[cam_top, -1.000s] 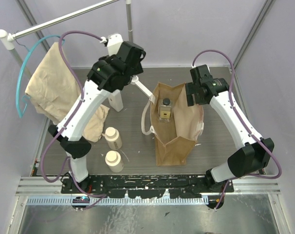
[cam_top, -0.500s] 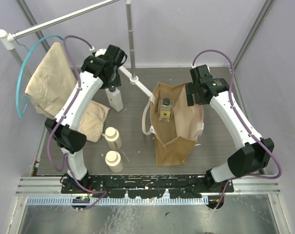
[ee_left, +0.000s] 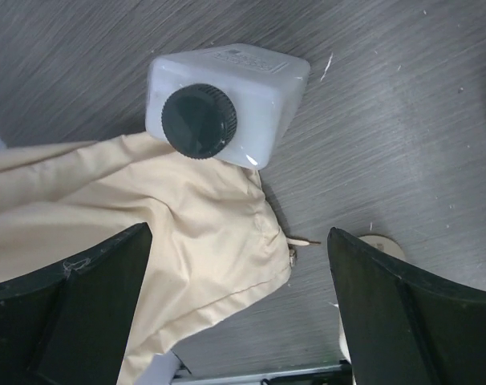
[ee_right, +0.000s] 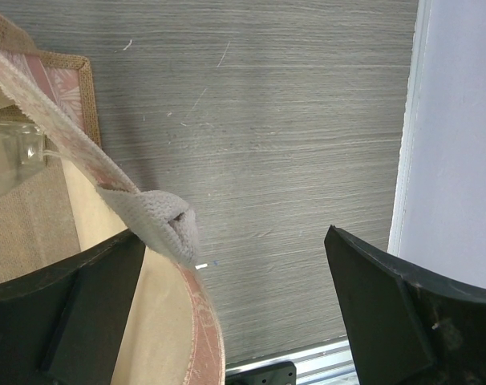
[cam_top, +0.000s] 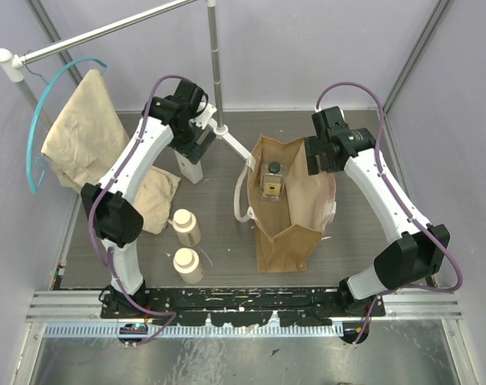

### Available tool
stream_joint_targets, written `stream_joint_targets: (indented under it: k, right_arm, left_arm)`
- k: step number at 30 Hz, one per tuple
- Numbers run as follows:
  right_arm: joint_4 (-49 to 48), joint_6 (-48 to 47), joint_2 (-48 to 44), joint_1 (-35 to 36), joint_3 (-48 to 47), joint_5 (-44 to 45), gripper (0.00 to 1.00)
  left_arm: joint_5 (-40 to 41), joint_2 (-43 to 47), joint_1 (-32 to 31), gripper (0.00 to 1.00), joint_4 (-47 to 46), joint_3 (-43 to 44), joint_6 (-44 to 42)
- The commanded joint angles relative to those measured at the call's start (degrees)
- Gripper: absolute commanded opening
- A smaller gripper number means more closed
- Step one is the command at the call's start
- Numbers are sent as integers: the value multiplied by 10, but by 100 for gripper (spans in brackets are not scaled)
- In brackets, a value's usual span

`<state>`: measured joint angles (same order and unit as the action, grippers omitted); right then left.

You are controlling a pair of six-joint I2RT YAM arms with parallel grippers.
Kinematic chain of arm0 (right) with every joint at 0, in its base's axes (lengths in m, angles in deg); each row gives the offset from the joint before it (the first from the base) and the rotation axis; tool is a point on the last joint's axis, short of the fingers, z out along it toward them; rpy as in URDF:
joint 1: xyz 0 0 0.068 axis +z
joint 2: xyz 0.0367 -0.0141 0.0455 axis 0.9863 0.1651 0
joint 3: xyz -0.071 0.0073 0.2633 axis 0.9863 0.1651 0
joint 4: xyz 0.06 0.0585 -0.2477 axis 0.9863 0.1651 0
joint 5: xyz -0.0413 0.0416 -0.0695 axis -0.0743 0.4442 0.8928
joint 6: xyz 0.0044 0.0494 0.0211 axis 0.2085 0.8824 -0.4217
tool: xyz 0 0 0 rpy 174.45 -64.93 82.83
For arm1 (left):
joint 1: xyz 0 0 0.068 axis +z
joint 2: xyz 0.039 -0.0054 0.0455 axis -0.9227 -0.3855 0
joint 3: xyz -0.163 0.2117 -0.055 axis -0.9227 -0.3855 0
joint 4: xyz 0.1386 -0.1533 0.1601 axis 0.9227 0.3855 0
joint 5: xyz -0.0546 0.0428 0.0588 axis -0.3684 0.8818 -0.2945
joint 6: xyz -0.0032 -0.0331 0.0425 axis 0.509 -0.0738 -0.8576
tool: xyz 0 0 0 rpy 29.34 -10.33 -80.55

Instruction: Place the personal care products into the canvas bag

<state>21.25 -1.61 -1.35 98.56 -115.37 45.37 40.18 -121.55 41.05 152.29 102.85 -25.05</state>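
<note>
My left gripper should move down and outward next, with its fingers around the upper sides of the whitish rectangular bottle [cam_top: 194,167].
A whitish rectangular bottle [cam_top: 194,167] with a dark round cap stands at the back left, its lower side touching the beige cloth; it shows in the left wrist view [ee_left: 251,84]. My left gripper [cam_top: 192,144] [ee_left: 239,313] is open and hangs above it, off to one side over the cloth. Two cream cylindrical bottles [cam_top: 185,227] [cam_top: 188,265] stand near the front left. The tan canvas bag [cam_top: 295,216] stands open in the middle with a second rectangular bottle [cam_top: 272,180] inside. My right gripper [cam_top: 320,156] [ee_right: 235,313] is open at the bag's back right rim [ee_right: 204,337], beside a whitish strap [ee_right: 151,215].
A pale beige garment [cam_top: 83,136] hangs from a teal hanger [cam_top: 36,128] on a rail and spills onto the table [ee_left: 147,216]. A metal pole [cam_top: 216,64] stands behind the bag. Purple walls close in the left, back and right sides [ee_right: 459,136].
My left arm has swung from high at the back, down and left to hang over the rectangular bottle. The right arm and the bag have not moved.
</note>
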Motion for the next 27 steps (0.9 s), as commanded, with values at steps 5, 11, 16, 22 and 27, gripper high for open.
stream_joint_targets:
  k: [5, 11, 16, 22, 27]
  right_arm:
    - [-16, 0, 3, 2, -23, 2, 100]
    - [-6, 4, 19, 2, -40, 8, 100]
    - [4, 12, 37, 2, -61, 2, 100]
    - [8, 22, 48, 3, -73, 0, 100]
    - [11, 30, 49, 2, -71, 3, 100]
  left_arm:
    - [-110, -43, 61, 98, 13, 62, -120]
    - [-133, -56, 74, 98, 20, 52, -159]
    - [-163, -75, 78, 98, 23, 57, -176]
    - [-173, -106, 79, 98, 8, 65, -182]
    - [-164, -125, 81, 98, -25, 58, -179]
